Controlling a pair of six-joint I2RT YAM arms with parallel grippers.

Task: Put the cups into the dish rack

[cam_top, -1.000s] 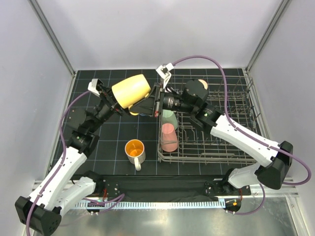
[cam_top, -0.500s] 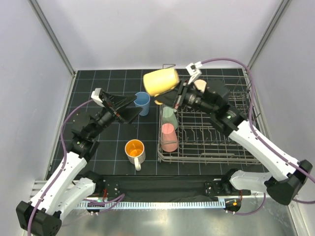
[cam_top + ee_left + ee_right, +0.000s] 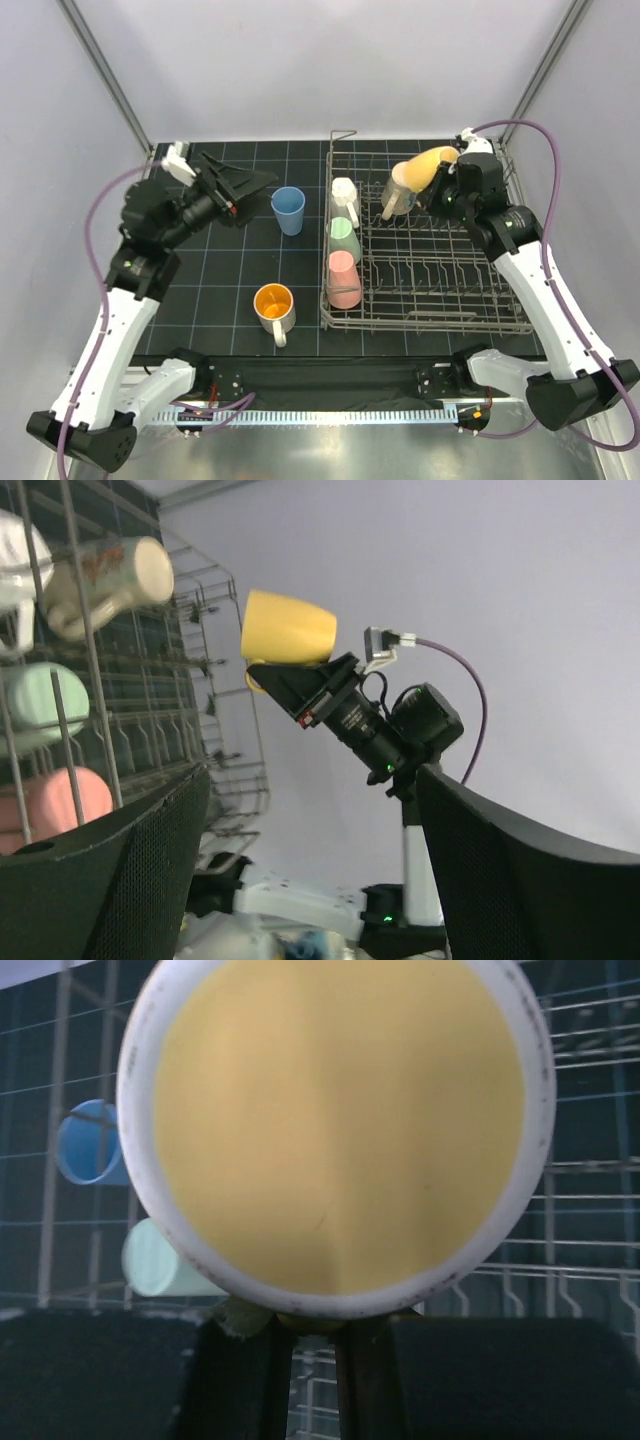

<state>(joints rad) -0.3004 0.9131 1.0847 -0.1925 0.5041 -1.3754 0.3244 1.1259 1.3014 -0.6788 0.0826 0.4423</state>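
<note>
My right gripper will next tip down, lower the yellow mug (image 3: pixel 432 160) onto the bare wires of the dish rack next to the cream mug and let go of the yellow mug's handle, because the wires have room.
My right gripper (image 3: pixel 445 178) is shut on the handle of a yellow mug (image 3: pixel 432 160), which hangs tilted over the back of the dish rack (image 3: pixel 430 322). The right wrist view shows the yellow mug (image 3: pixel 340 1130) end on, filling the frame above my right gripper (image 3: pixel 313 1360). The rack holds a cream mug (image 3: pixel 398 188), a white mug (image 3: pixel 345 193), a pale green cup (image 3: pixel 345 238) and a pink cup (image 3: pixel 343 280). A blue cup (image 3: pixel 288 210) and a white mug with orange inside (image 3: pixel 274 305) stand on the mat. My left gripper (image 3: pixel 258 185) is open and empty, raised left of the blue cup.
The black grid mat (image 3: pixel 220 290) covers the table between white side walls. In the left wrist view the open left gripper (image 3: pixel 310 880) faces the right arm, the yellow mug (image 3: pixel 288 628) and the rack (image 3: pixel 200 730). The rack's right half holds bare tines (image 3: pixel 450 270).
The yellow mug passed from my left gripper to my right. The right arm carried it rightward over the rack's back; the left gripper opened and drew back to the left.
</note>
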